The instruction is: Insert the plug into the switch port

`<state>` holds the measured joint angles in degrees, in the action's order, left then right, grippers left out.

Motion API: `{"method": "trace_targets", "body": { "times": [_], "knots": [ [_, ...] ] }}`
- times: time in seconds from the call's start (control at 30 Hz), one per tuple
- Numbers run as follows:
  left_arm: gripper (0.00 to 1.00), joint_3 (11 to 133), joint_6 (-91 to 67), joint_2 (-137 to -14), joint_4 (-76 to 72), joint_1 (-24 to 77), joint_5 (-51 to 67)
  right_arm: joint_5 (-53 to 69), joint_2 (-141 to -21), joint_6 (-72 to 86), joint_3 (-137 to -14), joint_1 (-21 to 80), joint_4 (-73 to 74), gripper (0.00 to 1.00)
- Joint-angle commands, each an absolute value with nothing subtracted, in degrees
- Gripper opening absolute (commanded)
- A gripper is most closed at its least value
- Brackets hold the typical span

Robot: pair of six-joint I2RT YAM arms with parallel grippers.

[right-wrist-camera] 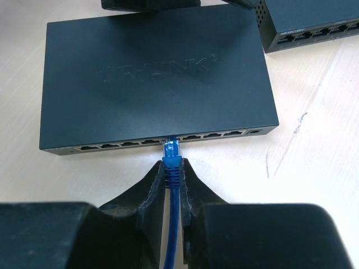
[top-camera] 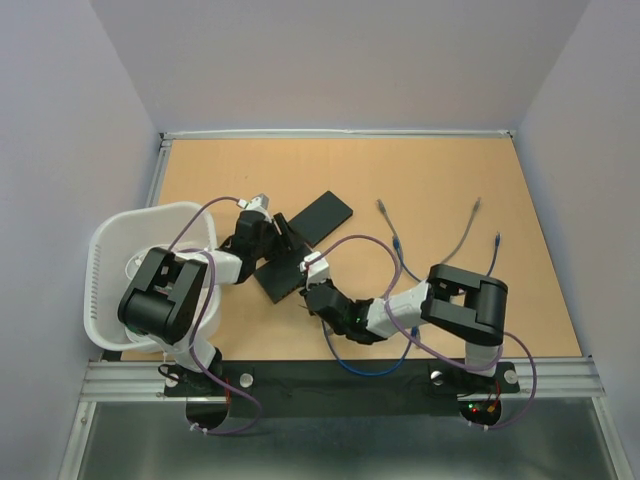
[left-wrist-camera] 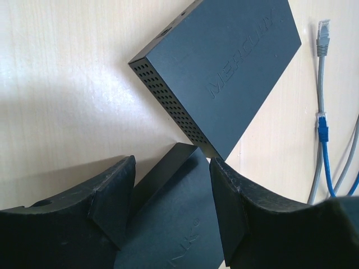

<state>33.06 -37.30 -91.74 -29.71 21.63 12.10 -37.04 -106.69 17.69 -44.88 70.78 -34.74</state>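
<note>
The blue plug's clear tip lines up with the opening of the black switch's middle port, so the robot's right gripper needs to push the plug forward into that port and let go of it.
The black switch (right-wrist-camera: 157, 84) lies flat with its row of ports (right-wrist-camera: 118, 144) facing my right gripper (right-wrist-camera: 172, 165). That gripper is shut on the blue plug (right-wrist-camera: 171, 150) just behind its clear tip. The tip sits at the mouth of a middle port, and the blue cable (right-wrist-camera: 173, 235) trails back between the fingers. My left gripper (left-wrist-camera: 173, 168) straddles the far corner of the same switch (left-wrist-camera: 174, 213), one finger against each side. From above, the left gripper (top-camera: 280, 240) and right gripper (top-camera: 312, 290) flank the switch (top-camera: 283, 278).
A second black switch (top-camera: 325, 213), marked Mercury (left-wrist-camera: 224, 67), lies just beyond the first, nearly touching it. A white basket (top-camera: 110, 260) stands at the left edge. Loose grey and blue cables (top-camera: 470, 225) lie on the table to the right, with a grey plug (left-wrist-camera: 321, 33).
</note>
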Motion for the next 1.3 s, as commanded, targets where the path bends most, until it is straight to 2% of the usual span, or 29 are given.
{"method": "trace_targets", "body": {
  "times": [0.0,0.4,0.63,0.83,0.93,0.97,1.1,1.2,1.27],
  "knots": [
    [0.66,27.34,-39.29,-93.69,-10.46,24.43,20.92,-39.12,-107.84,17.23,-51.76,65.39,-45.61,0.0],
    [0.66,27.69,-37.97,-94.66,-10.55,24.7,21.27,-31.39,-109.51,13.45,-57.74,63.28,-46.41,0.0],
    [0.66,30.67,-35.95,-95.01,-7.13,24.61,19.87,-30.41,-105.39,14.59,-52.75,63.28,-43.77,0.01],
    [0.66,36.47,-33.14,-97.11,-2.03,24.61,16.44,-29.1,-99.68,18.54,-46.15,63.37,-41.14,0.15],
    [0.66,39.11,-32.17,-98.61,-0.44,24.52,15.29,-28.65,-97.83,19.42,-45.0,64.33,-40.17,0.28],
    [0.66,39.55,-32.08,-98.87,-0.27,24.52,15.12,-28.65,-97.3,19.51,-44.56,64.77,-39.91,0.38],
    [0.66,42.97,-31.12,-99.93,1.75,24.43,13.1,-28.65,-94.66,19.77,-43.25,65.39,-38.59,0.55],
    [0.66,45.51,-30.15,-100.55,4.12,24.17,10.91,-28.91,-92.3,19.78,-42.28,65.65,-37.44,0.62],
    [0.66,46.66,-29.71,-100.37,5.36,23.91,10.11,-29.53,-90.89,19.78,-41.75,65.83,-36.13,0.62]
  ]
}}
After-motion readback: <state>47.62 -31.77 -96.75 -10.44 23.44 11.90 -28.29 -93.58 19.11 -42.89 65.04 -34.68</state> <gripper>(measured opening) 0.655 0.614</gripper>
